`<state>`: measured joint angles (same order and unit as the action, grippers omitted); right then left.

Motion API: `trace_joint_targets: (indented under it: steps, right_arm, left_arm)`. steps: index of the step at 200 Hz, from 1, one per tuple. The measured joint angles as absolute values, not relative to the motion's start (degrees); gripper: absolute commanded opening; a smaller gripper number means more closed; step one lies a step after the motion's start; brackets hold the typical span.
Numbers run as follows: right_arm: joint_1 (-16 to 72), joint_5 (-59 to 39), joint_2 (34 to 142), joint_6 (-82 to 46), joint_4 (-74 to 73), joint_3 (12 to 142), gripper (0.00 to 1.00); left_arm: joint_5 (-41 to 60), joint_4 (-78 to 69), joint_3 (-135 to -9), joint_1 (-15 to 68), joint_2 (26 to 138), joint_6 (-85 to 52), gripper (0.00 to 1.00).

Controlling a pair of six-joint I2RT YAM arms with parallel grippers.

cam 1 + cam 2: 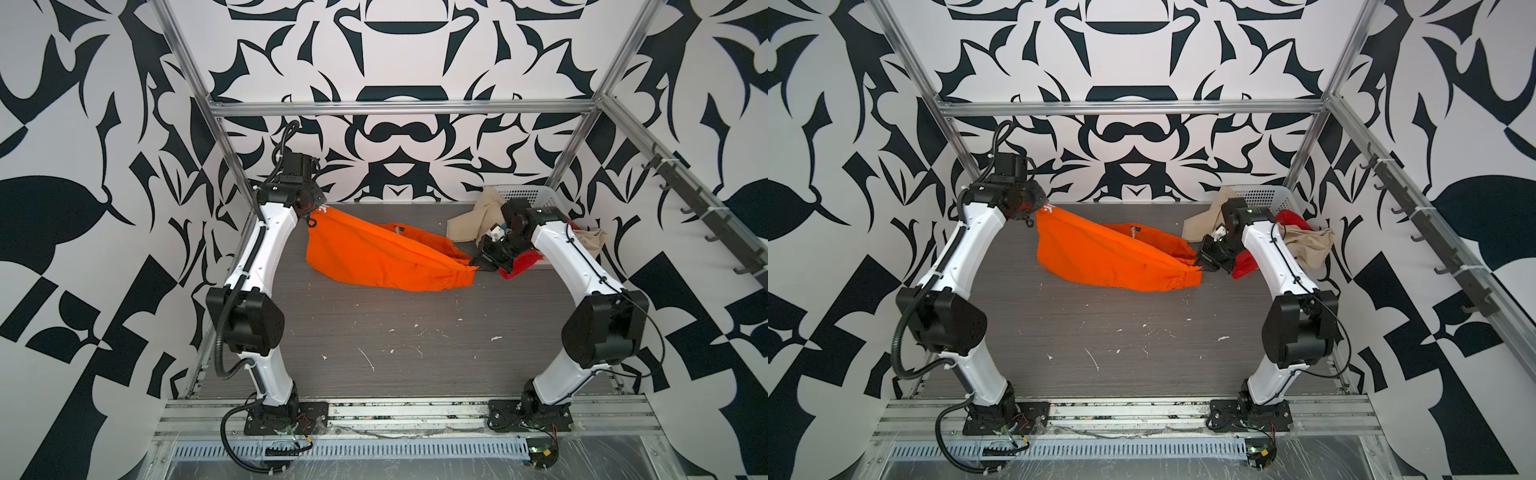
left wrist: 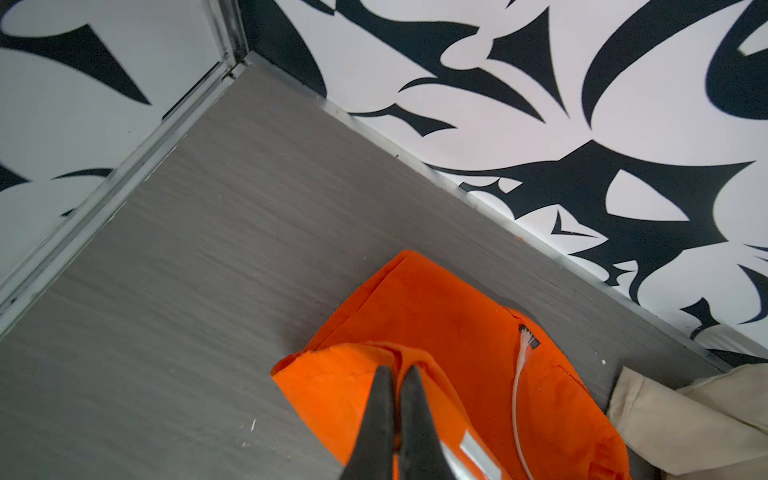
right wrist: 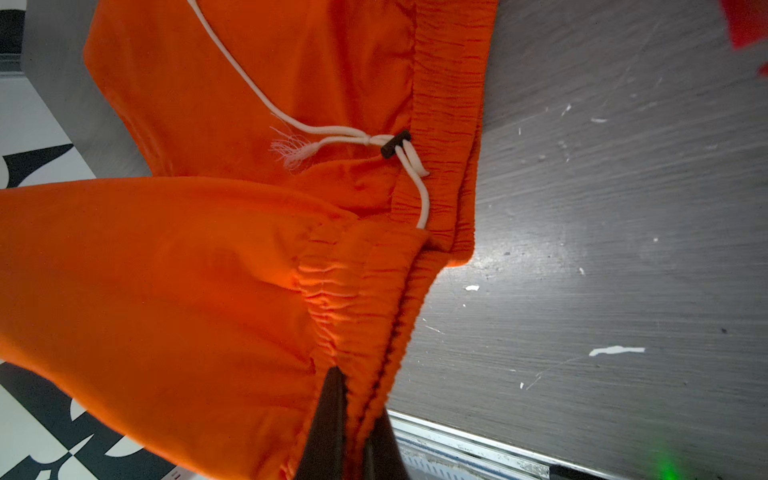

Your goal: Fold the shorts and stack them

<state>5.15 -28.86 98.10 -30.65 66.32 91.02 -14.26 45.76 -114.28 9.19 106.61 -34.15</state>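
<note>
I will move my left gripper outward, then down over the lower leg's far corner (image 2: 409, 265), and release the hem there, as that leg lies flat on the table.
The orange shorts (image 1: 382, 257) (image 1: 1113, 253) hang stretched between my two grippers over the back of the grey table (image 1: 395, 332), sagging down to it. My left gripper (image 1: 311, 221) (image 1: 1029, 221) (image 2: 399, 370) is shut on a leg-hem corner near the white logo. My right gripper (image 1: 473, 264) (image 1: 1198, 262) (image 3: 359, 399) is shut on the gathered elastic waistband. The white drawstring (image 3: 332, 133) lies loose across the fabric. Beige shorts (image 1: 469, 224) (image 1: 1200, 224) (image 2: 685, 419) and red shorts (image 1: 519, 266) (image 1: 1246, 264) lie bunched at the back right, partly behind my right arm.
A white perforated basket (image 1: 528, 195) (image 1: 1262, 195) stands in the back right corner, with cloth draped over its rim. Patterned walls and metal frame posts close in the back and both sides. White flecks mark the table's front half.
</note>
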Motion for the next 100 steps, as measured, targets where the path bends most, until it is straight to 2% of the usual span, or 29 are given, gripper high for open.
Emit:
trace_joint_targets:
  steps: [100]
  right_arm:
    - [3.18, -28.73, 114.43, -28.25, 67.35, 101.65, 0.0]
  left_arm:
    - [-10.9, 44.93, -133.64, 9.3, 128.7, -32.51, 0.0]
